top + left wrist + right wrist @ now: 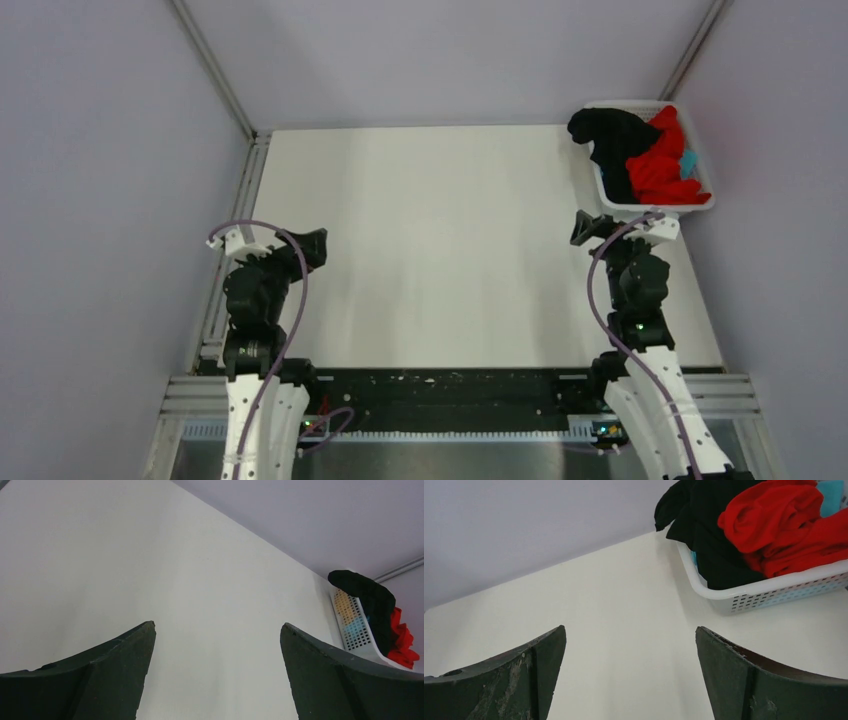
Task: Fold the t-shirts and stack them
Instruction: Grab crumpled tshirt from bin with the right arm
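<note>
I will move my right gripper outward over the basket's rim and lower it onto the red t-shirt's bunched middle (656, 162) (772, 521), because the red t-shirt lies uncovered in the basket.
A black t-shirt (612, 145), a bright red t-shirt (667, 160) and a bit of light blue t-shirt (689, 162) lie crumpled in a white lattice basket (655, 207) at the table's far right. They also show in the right wrist view: black t-shirt (704, 535), red t-shirt (784, 525), blue t-shirt (831, 490). My right gripper (585, 228) is open and empty, just in front of the basket. My left gripper (315, 247) is open and empty at the left side, over bare table. The left wrist view shows the black t-shirt (370, 600) draped over the basket rim.
The white table (430, 240) has a metal rail along its left edge (240, 210) and grey walls close on both sides. The arm bases and cables stand at the near edge.
</note>
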Controlling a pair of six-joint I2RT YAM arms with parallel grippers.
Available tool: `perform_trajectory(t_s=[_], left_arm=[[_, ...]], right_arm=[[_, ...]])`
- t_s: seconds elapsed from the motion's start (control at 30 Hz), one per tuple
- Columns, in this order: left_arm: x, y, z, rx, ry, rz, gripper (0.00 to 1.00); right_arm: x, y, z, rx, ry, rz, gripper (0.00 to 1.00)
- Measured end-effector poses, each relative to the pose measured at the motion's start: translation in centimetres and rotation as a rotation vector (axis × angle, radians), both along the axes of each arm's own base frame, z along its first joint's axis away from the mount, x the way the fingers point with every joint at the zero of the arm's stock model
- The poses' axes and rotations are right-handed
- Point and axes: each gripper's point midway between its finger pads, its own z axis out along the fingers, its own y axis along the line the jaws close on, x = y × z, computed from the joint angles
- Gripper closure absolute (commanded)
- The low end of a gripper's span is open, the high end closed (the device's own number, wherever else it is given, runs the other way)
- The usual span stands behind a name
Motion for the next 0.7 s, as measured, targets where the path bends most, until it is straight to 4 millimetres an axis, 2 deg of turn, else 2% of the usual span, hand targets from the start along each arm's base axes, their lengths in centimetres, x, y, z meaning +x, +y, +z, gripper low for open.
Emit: perform_trajectory(t_s=[0.23, 0.33, 0.37, 0.43, 0.53, 0.6, 0.7], left_arm=[[0.2, -0.5, 0.6, -0.030, -0.024, -0.020, 0.01], [0.3, -0.6, 0.9, -0.041, -0.040, -0.022, 0.01], [0.4, -0.6, 0.9, -0.044, -0.049, -0.023, 0.01], [0.6, -0.6, 0.4, -0.051, -0.051, -0.021, 0.01], [0.8, -0.3, -1.0, -0.061, -0.019, -0.002, 0.01], [0.9, 0.0, -1.2, -0.065, -0.010, 0.017, 0.01], [0.9, 0.3, -1.2, -0.065, -0.014, 0.035, 0.01]], right_arm=[[0.1, 0.8, 1.0, 0.031, -0.036, 0.040, 0.01], [0.5, 0.8, 2.5, 0.031, -0.039, 0.037, 0.01], [0.7, 0.7, 3.5, 0.030, -0.041, 0.033, 0.01], [1.7, 0.5, 6.7, 0.024, -0.058, 0.021, 0.01], [4.1, 0.1, 12.5, 0.018, -0.066, -0.011, 0.01], [6.3, -0.4, 16.1, 0.006, -0.048, -0.045, 0.01], [10.0, -1.5, 18.9, -0.024, 0.005, -0.101, 0.01]])
